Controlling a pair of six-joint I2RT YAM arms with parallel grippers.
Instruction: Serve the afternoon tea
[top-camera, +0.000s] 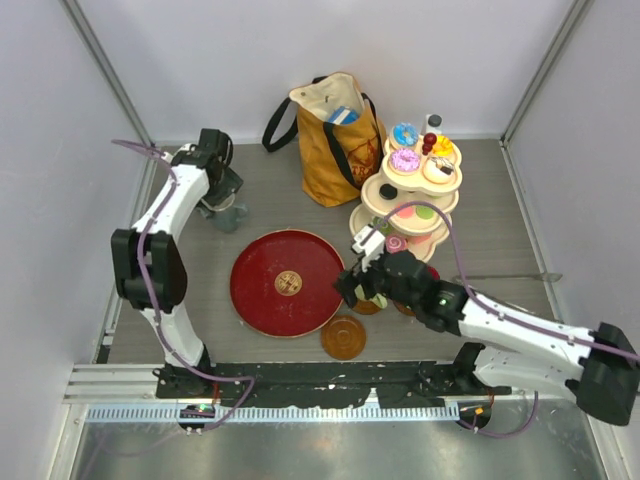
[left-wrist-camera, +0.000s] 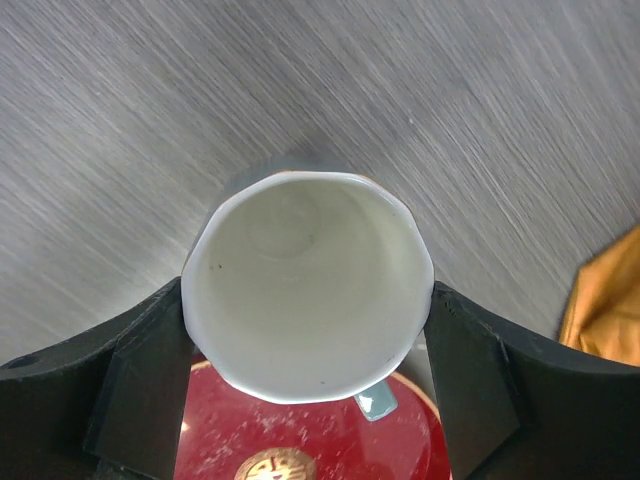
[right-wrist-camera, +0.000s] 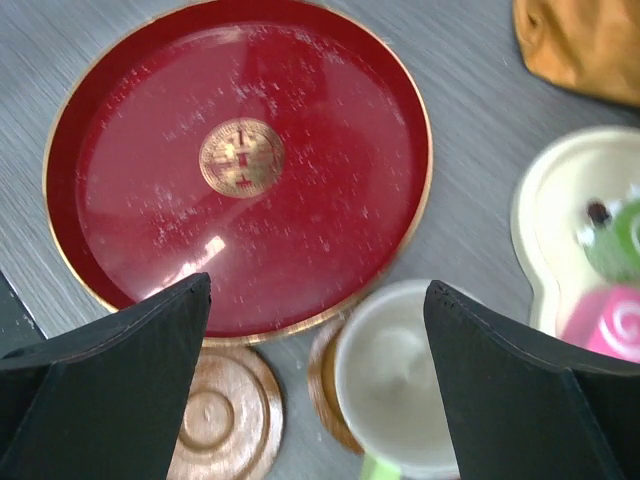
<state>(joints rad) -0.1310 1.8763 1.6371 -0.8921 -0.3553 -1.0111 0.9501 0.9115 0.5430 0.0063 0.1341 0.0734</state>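
I should move my right gripper to the left in the top view, over the tray, onto the grey-green mug's handle (top-camera: 242, 210), because it points free toward the tray.
My left gripper (top-camera: 228, 205) (left-wrist-camera: 308, 295) is shut on the grey-green mug (top-camera: 231, 216) (left-wrist-camera: 300, 290) at the back left of the table. Both fingers press its rim, and its handle points toward the tray. My right gripper (top-camera: 358, 285) (right-wrist-camera: 318, 285) hangs open just right of the tray, holding nothing. Below it a pale green mug (top-camera: 378, 299) (right-wrist-camera: 395, 400) stands on a brown saucer (right-wrist-camera: 322, 385), close to the right finger. An empty saucer (top-camera: 343, 337) (right-wrist-camera: 215, 415) lies beside it. The cream three-tier stand (top-camera: 372, 195) (right-wrist-camera: 535, 215) carries donuts (top-camera: 405, 160) and a pink roll cake (right-wrist-camera: 605, 320).
The big round red tray (top-camera: 265, 270) (left-wrist-camera: 330, 440) (right-wrist-camera: 300, 220) lies in the middle of the grey table. A mustard-yellow tote bag (top-camera: 335, 150) (left-wrist-camera: 605, 300) (right-wrist-camera: 580, 40) stands at the back, left of the stand. White walls enclose the table on three sides.
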